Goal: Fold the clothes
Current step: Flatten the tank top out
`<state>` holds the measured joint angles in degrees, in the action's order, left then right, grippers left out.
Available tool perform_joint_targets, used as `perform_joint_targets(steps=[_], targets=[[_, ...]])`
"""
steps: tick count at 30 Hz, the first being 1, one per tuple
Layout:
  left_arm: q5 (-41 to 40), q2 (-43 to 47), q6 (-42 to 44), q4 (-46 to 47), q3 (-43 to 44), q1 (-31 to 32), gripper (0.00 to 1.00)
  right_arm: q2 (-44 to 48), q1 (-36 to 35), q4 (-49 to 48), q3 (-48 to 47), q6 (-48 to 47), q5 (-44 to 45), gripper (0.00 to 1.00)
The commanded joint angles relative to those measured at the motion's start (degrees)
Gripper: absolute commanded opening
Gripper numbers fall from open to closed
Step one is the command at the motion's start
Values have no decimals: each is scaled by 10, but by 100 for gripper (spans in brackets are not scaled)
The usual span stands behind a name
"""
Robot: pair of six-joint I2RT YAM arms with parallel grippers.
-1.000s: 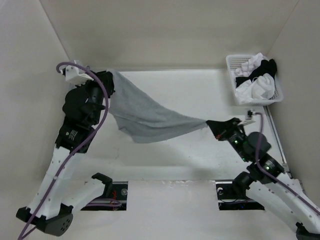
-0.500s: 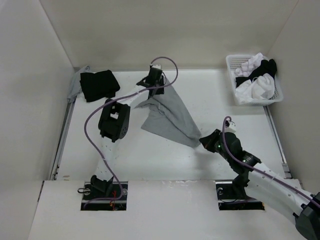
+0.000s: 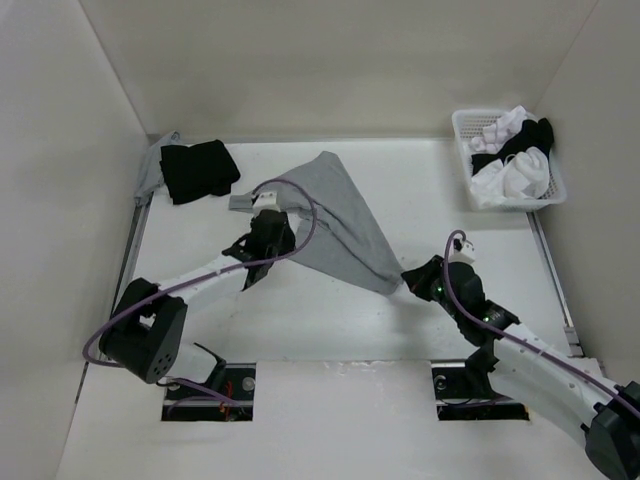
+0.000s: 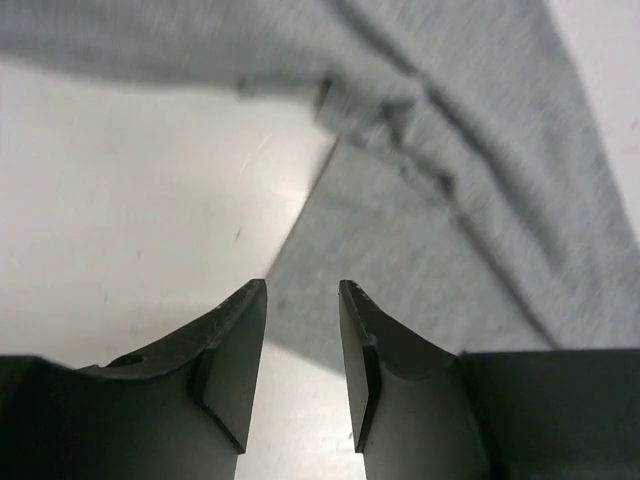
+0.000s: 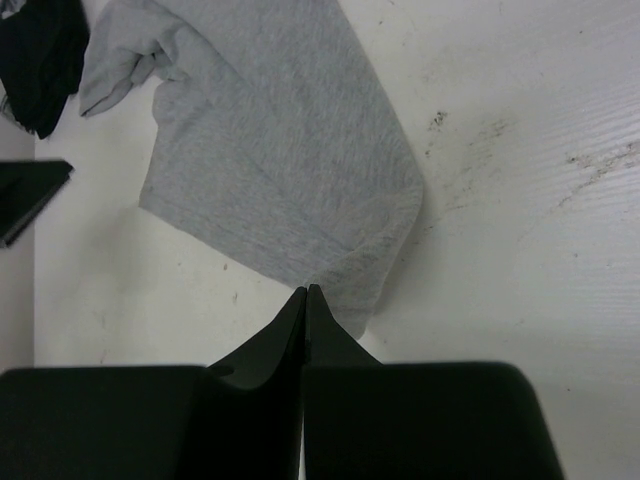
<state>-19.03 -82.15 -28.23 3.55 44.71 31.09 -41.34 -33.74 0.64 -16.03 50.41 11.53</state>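
My left gripper lowers next onto the free corner of the clothes' near edge, open fingers astride it, as my right gripper already holds that edge's other end.
The clothes (image 3: 340, 220), a light-grey knit top, lie partly spread on the white table, running from the back centre to the near right. My left gripper (image 3: 284, 242) stands open at the top's left edge with nothing between its fingers. In the left wrist view the left gripper (image 4: 300, 285) hovers over the top's edge, with the rest of the clothes (image 4: 450, 150) ahead and to the right. My right gripper (image 3: 410, 278) is shut on the near-right corner of the top. In the right wrist view the clothes (image 5: 270, 130) meet the closed tips of the right gripper (image 5: 306, 290).
A black folded garment (image 3: 198, 170) lies at the back left on a bit of grey cloth; it also shows as the black garment (image 5: 40, 50) in the right wrist view. A white basket (image 3: 462, 150) with white and black bundled clothes (image 3: 515, 165) stands at the back right. Walls close in three sides.
My left gripper let go of the top and opened, then dropped from the back to the top's left edge. The top fell onto the table. The right gripper lowered its corner.
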Motion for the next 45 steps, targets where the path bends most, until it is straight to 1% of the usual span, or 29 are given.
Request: perform_joint_targets(steps=[1, 3, 5, 6, 15, 17, 20, 25, 29, 31, 32, 34, 35, 37, 39, 40, 41, 43, 45], targets=[[21, 26, -85, 51, -109, -20, 36, -4, 2, -44, -1, -12, 2, 0], [30, 25, -87, 58, -118, -33, 37, -4, 2, -45, -1, -12, 3, 0], [58, 9, -88, 68, -119, -52, 38, -2, 2, -45, -1, -12, 2, 0], [85, -5, -89, 78, -115, -63, 38, -2, 2, -43, -1, -12, 2, 0], [129, -81, -93, 116, -92, -65, 38, -2, 2, -45, 10, -8, 2, 0], [140, -95, -95, 119, -85, -63, 37, -2, 2, -45, 10, -10, 2, 0], [138, -100, -93, 117, -82, -61, 26, 1, 2, -45, 10, -12, 2, 0], [132, -95, -90, 110, -84, -64, 17, 8, 2, -42, 9, -13, 2, 0], [131, -90, -91, 108, -87, -64, 5, 15, 4, -39, 6, -13, 2, 0], [135, -64, -95, 103, -91, -67, 0, 17, 5, -35, -2, -18, 2, 0], [136, -44, -97, 97, -93, -67, 0, 18, 6, -32, -7, -22, 2, 0], [132, 46, -104, 62, -90, -60, 0, 28, 6, -11, -32, -35, 3, 0], [129, 116, -104, 32, -82, -57, 0, 43, 5, 8, -56, -46, 9, 0], [121, 183, -105, -4, -66, -54, 0, 61, 5, 34, -91, -62, 15, 0], [93, 301, -100, -79, -15, -49, 0, 85, 4, 77, -152, -87, 31, 0], [88, 317, -99, -89, -6, -49, 0, 89, 3, 83, -163, -90, 35, 0], [65, 387, -92, -136, 47, -45, 0, 107, 0, 115, -234, -115, 55, 0], [45, 437, -86, -172, 105, -40, 0, 113, -17, 138, -314, -138, 72, 0], [34, 469, -83, -194, 161, -35, 0, 115, -43, 155, -393, -152, 86, 0]])
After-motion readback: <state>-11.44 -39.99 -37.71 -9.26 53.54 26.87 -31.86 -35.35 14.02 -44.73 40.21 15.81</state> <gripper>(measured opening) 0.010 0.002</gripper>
